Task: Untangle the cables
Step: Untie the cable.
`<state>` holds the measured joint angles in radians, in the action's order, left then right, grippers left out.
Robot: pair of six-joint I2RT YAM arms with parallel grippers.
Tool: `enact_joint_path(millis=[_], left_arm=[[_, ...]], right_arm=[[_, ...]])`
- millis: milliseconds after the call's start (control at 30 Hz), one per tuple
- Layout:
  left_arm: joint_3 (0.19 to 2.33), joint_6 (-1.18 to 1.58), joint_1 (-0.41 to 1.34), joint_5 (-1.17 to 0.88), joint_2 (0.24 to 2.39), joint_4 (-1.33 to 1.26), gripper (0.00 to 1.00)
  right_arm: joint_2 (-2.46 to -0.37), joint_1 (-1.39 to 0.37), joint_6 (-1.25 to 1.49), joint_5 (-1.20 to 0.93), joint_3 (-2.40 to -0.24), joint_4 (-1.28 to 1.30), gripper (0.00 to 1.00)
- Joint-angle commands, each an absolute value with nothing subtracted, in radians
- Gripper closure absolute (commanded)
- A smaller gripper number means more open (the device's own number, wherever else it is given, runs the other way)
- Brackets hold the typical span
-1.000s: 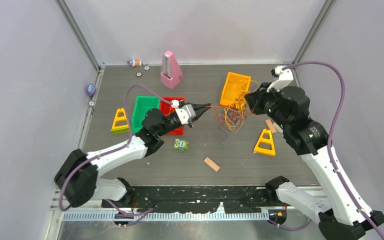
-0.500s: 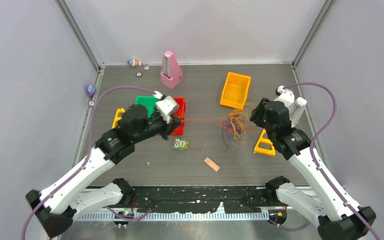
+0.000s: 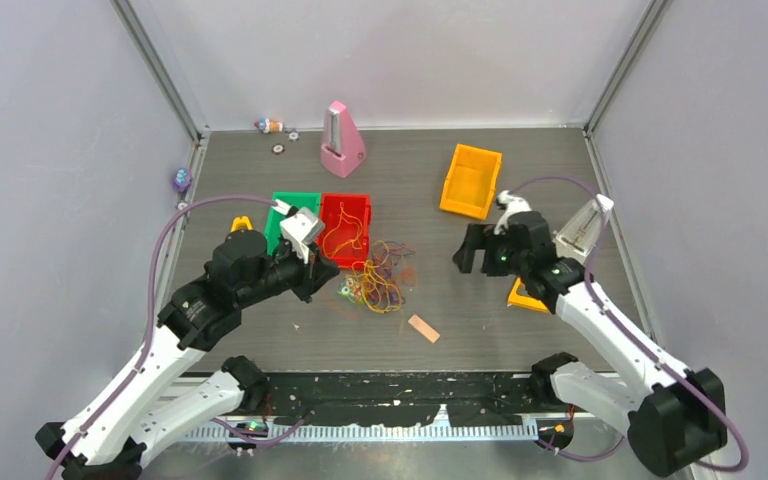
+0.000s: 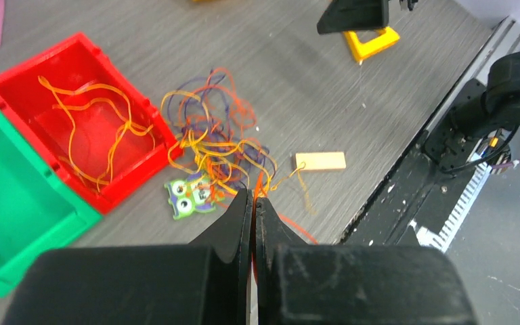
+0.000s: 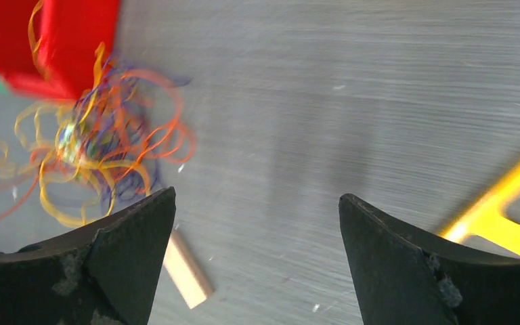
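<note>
The right gripper should next move down and to the left in the top view, onto the side of the tangle that faces it, because only bare table is between its fingers.
The cables (image 3: 380, 281), a loose tangle of orange, yellow and dark purple strands, lie on the table just right of the red bin (image 3: 365, 203). A few yellow strands (image 4: 95, 135) trail inside that bin. My left gripper (image 3: 330, 271) sits at the tangle's left edge. Its jaws are shut, and in the left wrist view (image 4: 252, 196) one orange strand is pinched between them. My right gripper (image 3: 469, 254) hovers to the right of the tangle, open, apart from it. The right wrist view (image 5: 257, 196) shows mostly bare table between its fingers, with the end of a wooden block just inside the left one and the cables (image 5: 108, 149) off to the left.
A green owl toy (image 4: 186, 196) lies under the tangle's near edge, and a wooden block (image 3: 423, 328) lies in front. A green bin (image 3: 285, 208) adjoins the red one. An orange bin (image 3: 470, 180), a pink metronome (image 3: 340, 140) and a yellow triangle (image 3: 522, 296) stand around.
The tangle has been dragged left, from the table's right side to beside the red bin. My right gripper opened and let it go. My left arm pulled back leftward, still shut.
</note>
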<state>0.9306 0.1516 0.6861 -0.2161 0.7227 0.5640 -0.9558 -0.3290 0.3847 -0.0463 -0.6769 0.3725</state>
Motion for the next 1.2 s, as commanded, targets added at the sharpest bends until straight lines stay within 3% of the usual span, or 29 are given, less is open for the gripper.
enact_joint_path(millis=[0, 333, 533, 600, 667, 700, 733, 767, 867, 1067, 1167], left_arm=[[0.936, 0.184, 0.683, -0.163, 0.697, 0.618, 1.0], [0.972, 0.179, 0.679, -0.039, 0.691, 0.739, 1.0], [0.998, 0.166, 0.674, -0.037, 0.67, 0.776, 1.0], [1.003, 0.161, 0.672, -0.03, 0.658, 0.78, 1.0], [1.009, 0.157, 0.669, -0.01, 0.638, 0.785, 1.0], [1.011, 0.157, 0.667, 0.028, 0.625, 0.788, 1.0], [1.011, 0.158, 0.661, 0.061, 0.611, 0.793, 1.0], [1.012, 0.159, 0.653, 0.095, 0.597, 0.795, 1.0], [1.01, 0.151, 0.616, 0.209, 0.558, 0.808, 1.0], [1.014, 0.128, 0.508, 0.363, 0.509, 0.806, 1.0], [1.013, 0.103, 0.475, 0.448, 0.487, 0.782, 1.0]], right_arm=[[-1.039, -0.504, 0.264, -0.203, -0.69, 0.27, 0.05], [-1.357, -0.834, 0.292, -0.096, -0.727, -0.021, 0.05], [-1.577, -0.906, 0.333, 0.042, -0.863, -0.072, 0.05], [-1.63, -0.909, 0.361, 0.109, -0.891, -0.083, 0.0], [-1.659, -0.91, 0.395, 0.19, -0.897, -0.08, 0.13], [-1.664, -0.91, 0.406, 0.22, -0.892, -0.075, 0.29], [-1.659, -0.909, 0.425, 0.287, -0.886, -0.055, 0.38], [-1.634, -0.906, 0.435, 0.318, -0.863, -0.045, 0.58], [-1.523, -0.867, 0.487, 0.432, -0.766, -0.043, 0.92], [-1.166, -0.647, 0.55, 0.45, -0.535, 0.027, 0.94], [-1.055, -0.557, 0.587, 0.567, -0.521, 0.161, 0.94]])
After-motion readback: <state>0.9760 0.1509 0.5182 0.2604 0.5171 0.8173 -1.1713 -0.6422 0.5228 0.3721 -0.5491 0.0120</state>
